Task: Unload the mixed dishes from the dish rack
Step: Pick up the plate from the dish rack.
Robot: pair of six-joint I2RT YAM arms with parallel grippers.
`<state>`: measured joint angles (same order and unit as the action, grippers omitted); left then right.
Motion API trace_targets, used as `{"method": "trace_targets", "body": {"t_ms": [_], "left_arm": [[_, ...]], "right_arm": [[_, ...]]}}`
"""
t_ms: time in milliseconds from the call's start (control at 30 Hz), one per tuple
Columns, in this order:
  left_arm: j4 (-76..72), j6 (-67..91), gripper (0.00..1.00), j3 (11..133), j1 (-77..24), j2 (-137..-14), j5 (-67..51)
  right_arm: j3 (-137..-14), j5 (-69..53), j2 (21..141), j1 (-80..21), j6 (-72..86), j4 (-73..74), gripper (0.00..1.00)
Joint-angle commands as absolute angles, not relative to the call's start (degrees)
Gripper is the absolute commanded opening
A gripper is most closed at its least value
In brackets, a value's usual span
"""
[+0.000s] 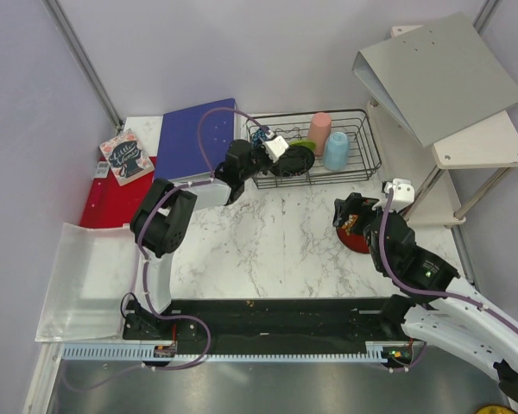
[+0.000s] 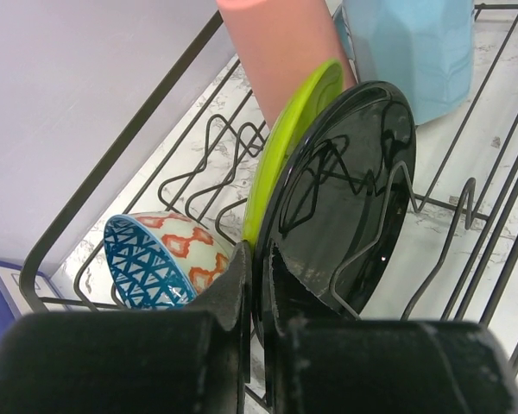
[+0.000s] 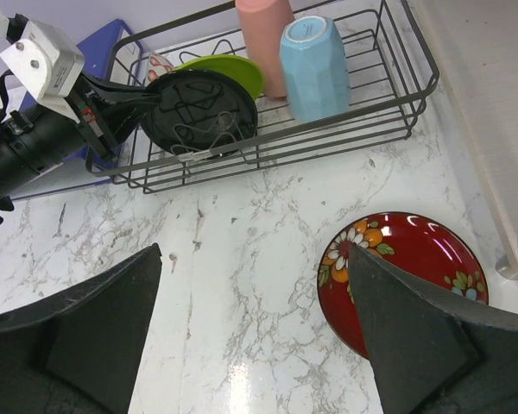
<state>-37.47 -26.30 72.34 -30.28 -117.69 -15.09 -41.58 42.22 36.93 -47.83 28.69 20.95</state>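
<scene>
My left gripper lifts clear of the rack (image 1: 365, 164) next, crosses back, lowers onto the red floral plate (image 1: 355, 239) to its right in the top view, and releases.
The black wire dish rack (image 1: 365, 164) holds a glossy black plate (image 2: 345, 190) on edge, with a lime-green plate (image 2: 285, 147) right behind it. A small blue patterned bowl (image 2: 160, 259), a tall pink cup (image 1: 319, 131) and a light blue cup (image 1: 336, 150) are also in the rack. My left gripper (image 2: 261, 285) is shut on the black plate's left rim. A red floral plate (image 3: 414, 259) lies on the marble to the right. My right gripper (image 3: 255, 250) hangs open above it, one fingertip over its left part, holding nothing.
A blue binder (image 1: 190, 138) lies left of the rack, with a small book (image 1: 127, 157) and a red mat (image 1: 112, 203) further left. A white tray (image 1: 78, 276) sits at the near left. A grey binder (image 1: 432, 73) rests on a white shelf (image 1: 483, 142) at the right.
</scene>
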Motion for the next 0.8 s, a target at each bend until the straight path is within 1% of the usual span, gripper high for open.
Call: {"method": "trace_targets", "body": {"t_ms": [0, 233, 500, 633, 767], "left_arm": [[-40.78, -26.46, 0.02, 71.02, -30.41, -113.57, -12.31], [-40.87, -27.16, 0.02, 68.12, -30.41, -110.04, -11.51], [-40.69, -27.16, 0.02, 68.55, -30.41, -107.49, -10.37], [-40.43, -26.28, 0.02, 69.61, -30.41, -104.07, -10.37], [-38.94, -25.58, 0.02, 70.49, -30.59, -97.76, -10.11]], "right_arm": [[-41.31, 41.84, 36.30, -47.81, 29.35, 19.34, 0.96], [-40.69, 41.13, 34.63, -47.81, 30.23, 19.51, 0.96], [-40.43, 40.87, 33.22, -47.90, 30.59, 19.86, 0.96], [-40.78, 40.69, 33.40, -47.90, 30.67, 19.86, 0.96], [-41.39, 40.34, 33.66, -47.90, 30.76, 19.78, 0.96]]}}
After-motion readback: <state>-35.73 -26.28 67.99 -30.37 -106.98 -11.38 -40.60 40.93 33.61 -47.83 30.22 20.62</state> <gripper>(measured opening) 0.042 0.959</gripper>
